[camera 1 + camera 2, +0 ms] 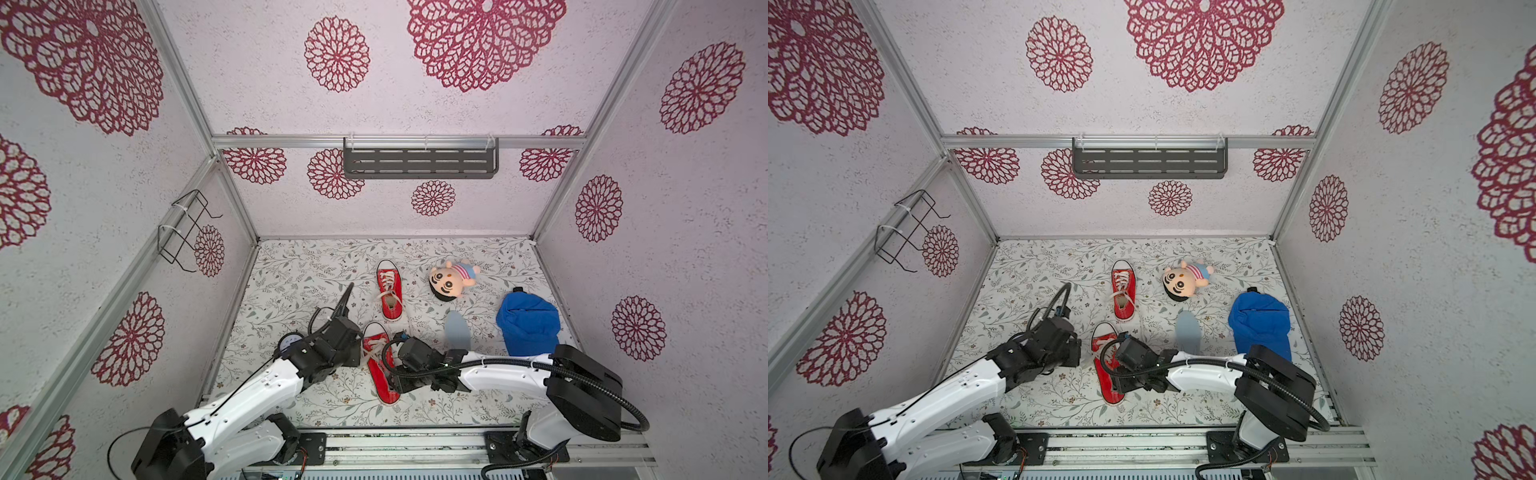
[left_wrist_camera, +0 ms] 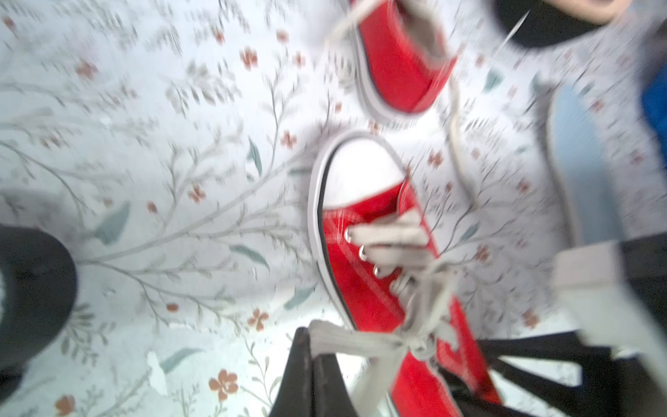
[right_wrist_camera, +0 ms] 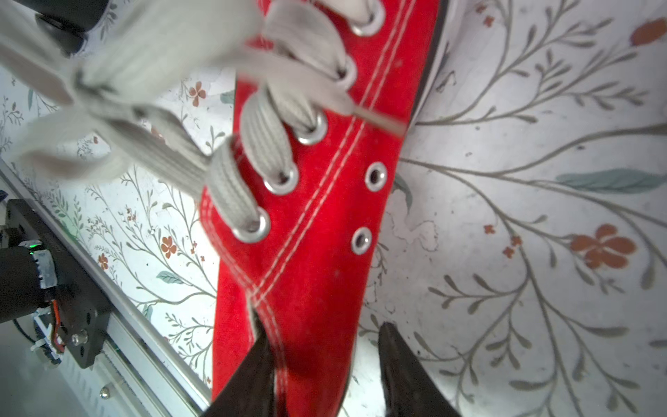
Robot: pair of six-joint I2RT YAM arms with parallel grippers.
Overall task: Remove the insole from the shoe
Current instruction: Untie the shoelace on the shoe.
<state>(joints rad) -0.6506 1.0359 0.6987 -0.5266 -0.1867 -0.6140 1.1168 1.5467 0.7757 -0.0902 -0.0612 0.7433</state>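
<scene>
My left gripper will next pull the loose lace end up and outward over the tabletop (image 1: 359, 321) (image 2: 272, 179) beside the white toe and then let go of it, because that end still runs into the knot.
A red canvas shoe (image 1: 380, 368) (image 1: 1109, 374) lies near the table's front, toe pointing away. My left gripper (image 2: 314, 339) is at its left side, shut on a loose end of its white lace (image 2: 355, 339), which is drawn taut toward the knot. From the right, my right gripper (image 3: 323, 325) straddles the shoe's side wall (image 3: 314, 274) near the heel, open, with one finger at the collar and the other standing off the sole. A pale blue insole (image 1: 457, 332) (image 1: 1188, 332) lies flat on the table to the shoe's right. The shoe's inside is hidden.
A second red shoe (image 1: 389, 291) stands just behind the near one. Further right are a plush doll (image 1: 451, 278) and a blue cap (image 1: 528, 324). A grey shelf (image 1: 419, 162) hangs on the back wall, a wire rack (image 1: 187, 230) on the left wall.
</scene>
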